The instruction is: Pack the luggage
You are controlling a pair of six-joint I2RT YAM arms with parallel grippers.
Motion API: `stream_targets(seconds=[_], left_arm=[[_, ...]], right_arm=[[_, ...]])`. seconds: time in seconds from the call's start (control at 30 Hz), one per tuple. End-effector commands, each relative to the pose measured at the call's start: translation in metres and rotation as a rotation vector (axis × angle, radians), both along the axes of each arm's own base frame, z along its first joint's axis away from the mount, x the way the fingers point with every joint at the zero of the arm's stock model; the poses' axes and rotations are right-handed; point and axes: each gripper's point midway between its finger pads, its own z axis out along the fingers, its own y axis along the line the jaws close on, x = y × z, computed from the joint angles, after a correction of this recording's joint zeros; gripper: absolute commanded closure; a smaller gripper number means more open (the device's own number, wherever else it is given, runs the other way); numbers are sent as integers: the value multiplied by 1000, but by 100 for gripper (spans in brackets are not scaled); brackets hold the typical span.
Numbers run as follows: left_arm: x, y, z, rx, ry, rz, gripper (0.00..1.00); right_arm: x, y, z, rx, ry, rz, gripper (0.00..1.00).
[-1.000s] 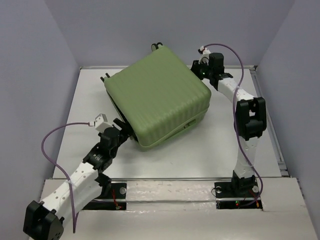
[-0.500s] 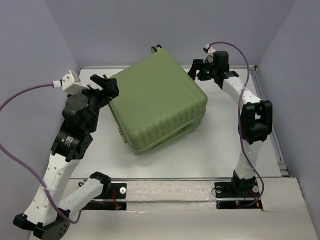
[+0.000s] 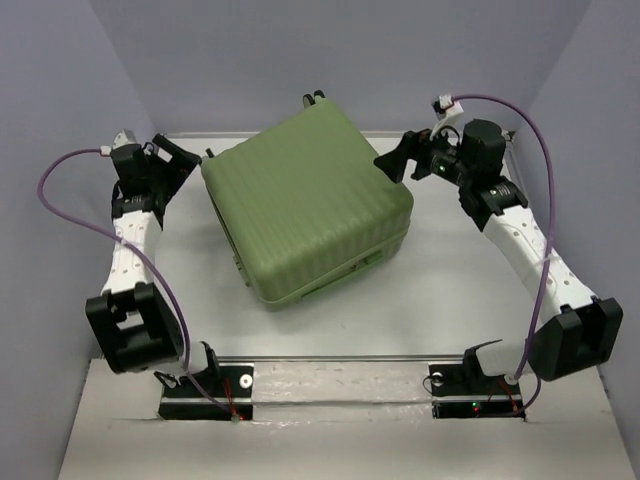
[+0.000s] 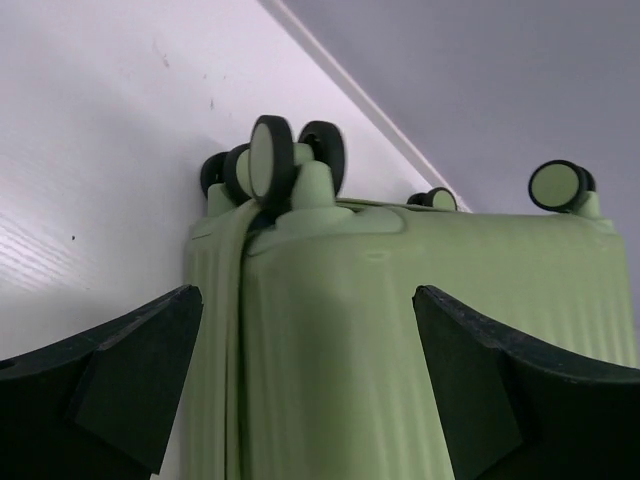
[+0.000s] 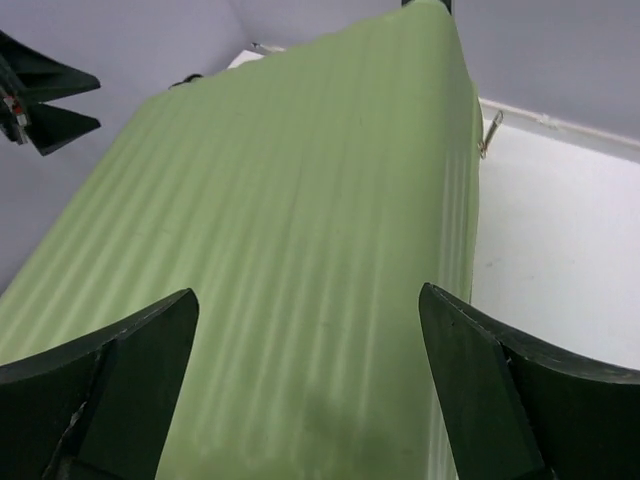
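Note:
My left gripper moves outward and to the right in the top view around the suitcase lid's corner wheels next, since they stick out beyond the suitcase's broad shell.
The luggage (image 3: pixel 305 210) is a large light-green ribbed hard-shell suitcase lying closed and flat in the middle of the white table, turned at an angle. Its black wheels (image 4: pixel 270 155) point to the back left. My left gripper (image 3: pixel 190 158) hovers open just off the wheeled back-left corner, and the shell (image 4: pixel 340 360) fills the gap between its fingers without touching them. My right gripper (image 3: pixel 400 160) stands open at the back-right corner, looking along the lid (image 5: pixel 300 180). Neither gripper holds anything.
A metal zipper pull (image 5: pixel 490 130) hangs at the suitcase's right side seam. A raised rail (image 3: pixel 515 170) borders the table at the back and right, with grey-blue walls close behind. Bare tabletop (image 3: pixel 450 290) lies in front of and right of the suitcase.
The left arm swung from the suitcase's front-left corner up to the back-left wheel corner. The right gripper opened wide and drew back to the right. The suitcase shifted slightly left.

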Motion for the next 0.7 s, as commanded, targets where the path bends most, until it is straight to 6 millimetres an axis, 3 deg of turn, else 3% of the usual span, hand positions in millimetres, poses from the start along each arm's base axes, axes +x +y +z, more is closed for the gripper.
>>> stream_targets(seconds=[0.0, 0.03, 0.07, 0.1, 0.13, 0.23, 0.4, 0.57, 0.63, 0.67], left_arm=[[29, -17, 23, -138, -143, -175, 1], [34, -12, 19, -158, -149, -181, 1], [43, -11, 4, -189, -132, -189, 1], [48, -12, 5, -221, -152, -211, 1], [53, -7, 2, -239, -156, -211, 1], [70, -5, -14, -274, -146, -225, 1], [91, -5, -48, -350, -106, -236, 1], [115, -9, -56, -422, -131, -241, 1], [125, -12, -45, -440, -166, -255, 1], [131, -14, -50, -452, -164, -258, 1]], right_arm=[[-31, -1, -5, 55, -22, 48, 3], [-39, -1, -25, 58, 23, 59, 3], [-43, 0, -25, 66, 7, 68, 3], [-52, 0, -20, 75, -15, 85, 3], [-57, 0, -35, 74, 12, 90, 3], [-71, -1, -45, 76, 19, 110, 3], [-83, -1, -52, 76, 16, 133, 3], [-94, 4, -52, 84, 16, 180, 3], [-98, 4, -54, 81, 14, 187, 3], [-99, 3, -55, 80, 13, 185, 3]])
